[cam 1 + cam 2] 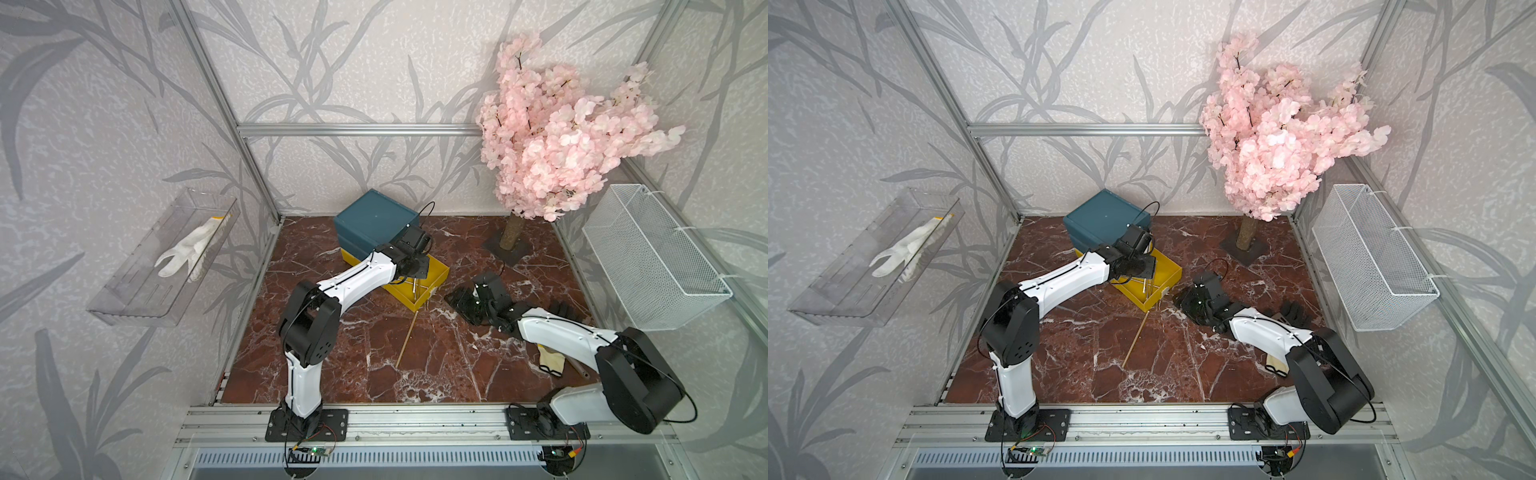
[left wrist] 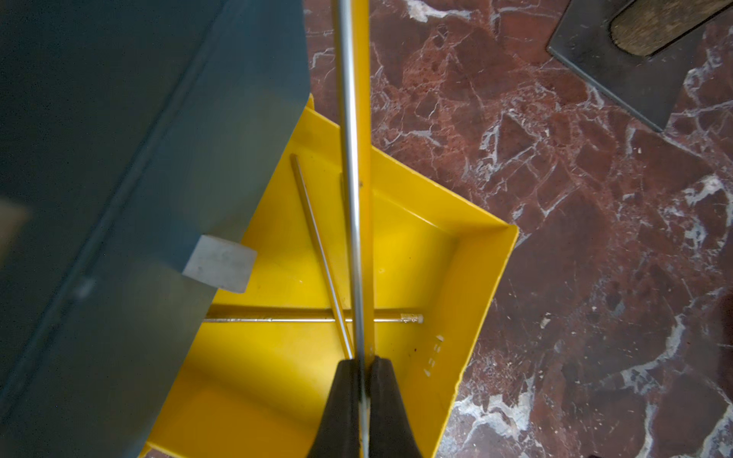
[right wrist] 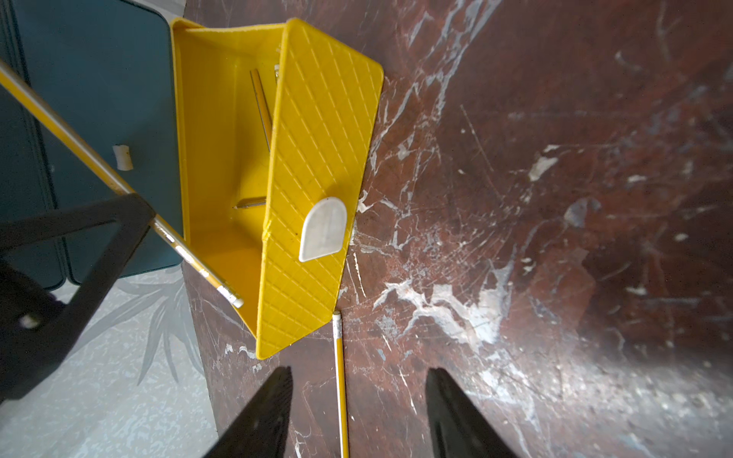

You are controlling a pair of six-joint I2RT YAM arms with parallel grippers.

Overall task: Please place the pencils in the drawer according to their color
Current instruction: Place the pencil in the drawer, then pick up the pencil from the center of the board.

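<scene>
Next, my left gripper moves down toward the bottom of the open yellow drawer level [image 1: 438,270] [image 2: 436,257] and releases the yellow pencil there, since their colors match.
The drawer [image 1: 374,216] [image 1: 1104,214] stands at the back of the table, its yellow tier [image 1: 438,270] [image 2: 436,257] [image 3: 321,138] pulled out. My left gripper [image 2: 363,363] [image 1: 415,268] is shut on a yellow pencil [image 2: 357,198] [image 3: 79,146] over that open tier. Two more yellow pencils [image 2: 317,246] [image 2: 301,318] lie crossed inside it. Another yellow pencil [image 1: 409,338] [image 1: 1138,338] [image 3: 340,380] lies on the table, one end at the tier's front corner. My right gripper [image 3: 359,374] [image 1: 459,297] stands open to the right of that pencil, its fingers apart from it.
A pink blossom tree [image 1: 552,137] on a dark base [image 1: 507,245] stands back right. A white wire basket [image 1: 652,257] hangs on the right wall, a clear tray [image 1: 137,291] with a white glove on the left wall. Gloves [image 1: 550,361] lie under the right arm.
</scene>
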